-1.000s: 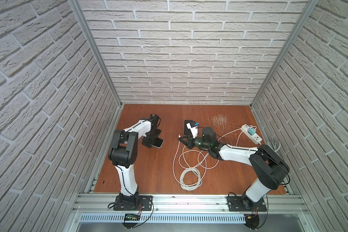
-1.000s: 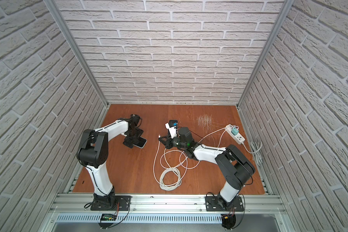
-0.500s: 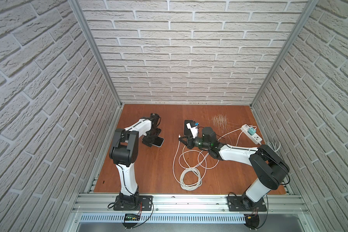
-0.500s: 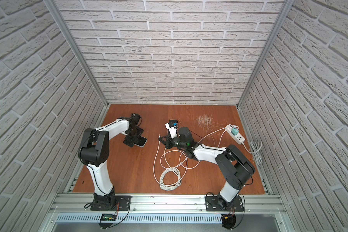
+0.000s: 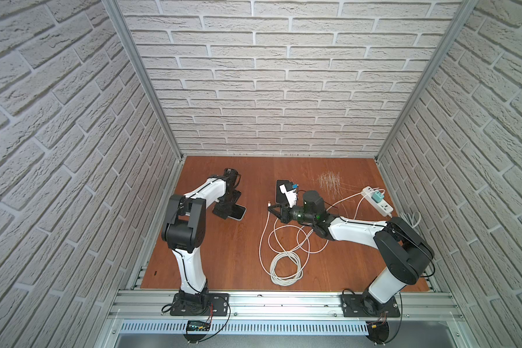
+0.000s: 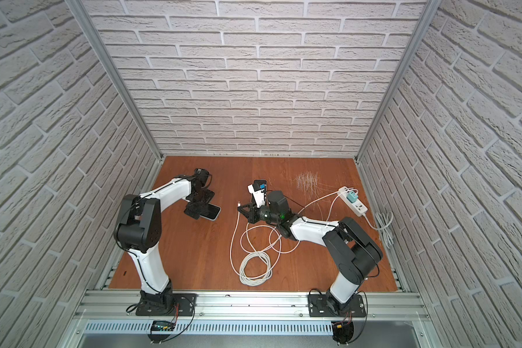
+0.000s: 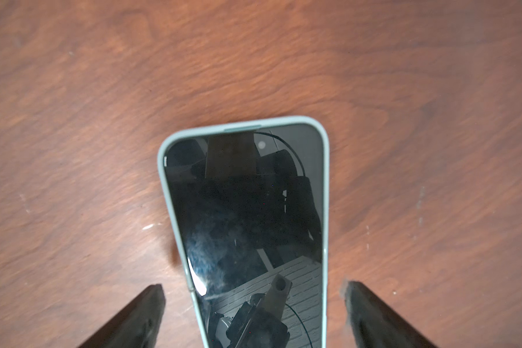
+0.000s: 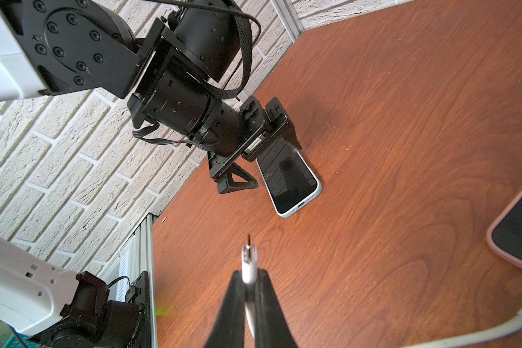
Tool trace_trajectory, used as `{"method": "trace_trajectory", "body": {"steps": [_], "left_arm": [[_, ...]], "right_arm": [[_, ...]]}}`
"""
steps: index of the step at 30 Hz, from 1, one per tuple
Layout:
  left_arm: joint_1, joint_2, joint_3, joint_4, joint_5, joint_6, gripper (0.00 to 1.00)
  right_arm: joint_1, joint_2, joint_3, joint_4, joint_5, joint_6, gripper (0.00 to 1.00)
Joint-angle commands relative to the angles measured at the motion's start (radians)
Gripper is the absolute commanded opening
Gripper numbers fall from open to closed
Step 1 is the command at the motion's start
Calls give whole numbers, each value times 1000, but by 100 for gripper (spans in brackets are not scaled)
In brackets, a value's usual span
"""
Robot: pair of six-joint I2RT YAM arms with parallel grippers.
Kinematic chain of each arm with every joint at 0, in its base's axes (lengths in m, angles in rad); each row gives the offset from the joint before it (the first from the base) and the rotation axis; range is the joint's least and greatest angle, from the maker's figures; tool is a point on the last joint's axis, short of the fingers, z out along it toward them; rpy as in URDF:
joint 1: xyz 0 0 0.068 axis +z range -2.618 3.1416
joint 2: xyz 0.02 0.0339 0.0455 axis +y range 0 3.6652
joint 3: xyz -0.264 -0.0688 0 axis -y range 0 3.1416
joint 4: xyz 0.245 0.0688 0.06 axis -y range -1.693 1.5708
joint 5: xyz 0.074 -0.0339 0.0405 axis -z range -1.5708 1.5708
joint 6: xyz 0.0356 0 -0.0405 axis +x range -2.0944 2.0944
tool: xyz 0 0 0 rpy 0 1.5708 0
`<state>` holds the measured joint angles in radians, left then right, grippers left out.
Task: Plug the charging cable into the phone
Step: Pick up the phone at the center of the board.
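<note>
I will lower my left gripper around the phone and close on both its long sides, since the phone lies flat below with a gap beside each finger.
The phone point(image 7: 244, 211), dark-screened in a pale blue-green case, lies flat on the wooden table on the left in both top views point(image 5: 238, 212) point(image 6: 212, 212). My left gripper point(image 7: 253, 287) is open, one finger on each side of the phone with a gap on both sides. My right gripper point(image 8: 249, 272) is shut on the white plug point(image 8: 249, 256) of the charging cable point(image 5: 285, 265), whose metal tip points toward the phone's port end point(image 8: 301, 205), a short way off. The rest of the cable lies coiled on the table point(image 6: 255, 268).
A second phone point(image 8: 519, 235) in a pinkish case lies just behind the right wrist point(image 5: 280, 192). A white power strip point(image 5: 377, 205) with a teal charger point(image 5: 376, 198) sits at the back right. Brick walls close in three sides.
</note>
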<state>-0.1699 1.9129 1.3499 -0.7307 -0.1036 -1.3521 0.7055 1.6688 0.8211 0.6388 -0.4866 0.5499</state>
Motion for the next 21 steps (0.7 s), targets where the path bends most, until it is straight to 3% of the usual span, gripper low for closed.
{"method": "trace_trajectory", "body": {"steps": [1, 21], "left_arm": [[12, 24, 10, -13, -5, 5, 98], [17, 128, 43, -36, -1, -8, 97]], "right_arm": [[-1, -18, -4, 32, -15, -11, 3], [0, -14, -2, 29, -17, -11, 3]]}}
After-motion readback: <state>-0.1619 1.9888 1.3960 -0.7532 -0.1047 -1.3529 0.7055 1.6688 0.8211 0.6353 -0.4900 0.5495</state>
